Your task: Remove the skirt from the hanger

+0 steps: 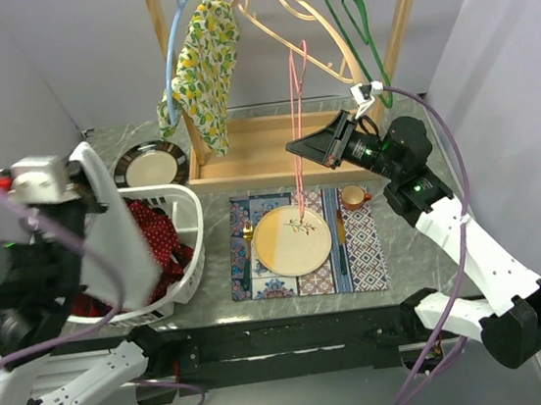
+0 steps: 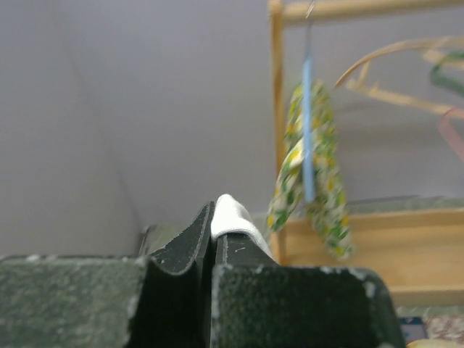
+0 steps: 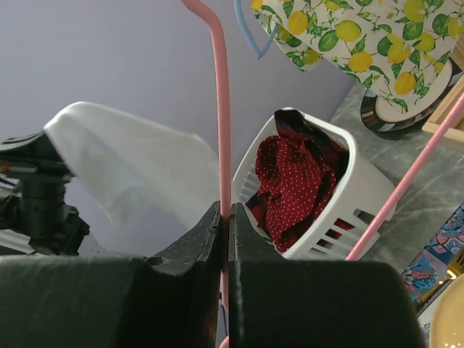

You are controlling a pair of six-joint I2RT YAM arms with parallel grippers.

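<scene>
My left gripper will tip downward and come down onto the basket's red dotted clothes to let go of the fabric, because the white skirt is clear of the pink hanger.
The white skirt hangs free from my left gripper, which is shut on its top edge, raised above the left side of the white basket. In the left wrist view a white fold shows pinched at the tips of the left gripper. My right gripper is shut on the bare pink hanger, which hangs down over the placemat. In the right wrist view the pink hanger passes between the tips of the right gripper, with the skirt off to the left, apart from the hanger.
A white laundry basket holds red dotted clothes. The wooden rack carries a lemon-print garment on a blue hanger, a wooden hanger and a green hanger. A plate, a cup and a striped plate lie on the table.
</scene>
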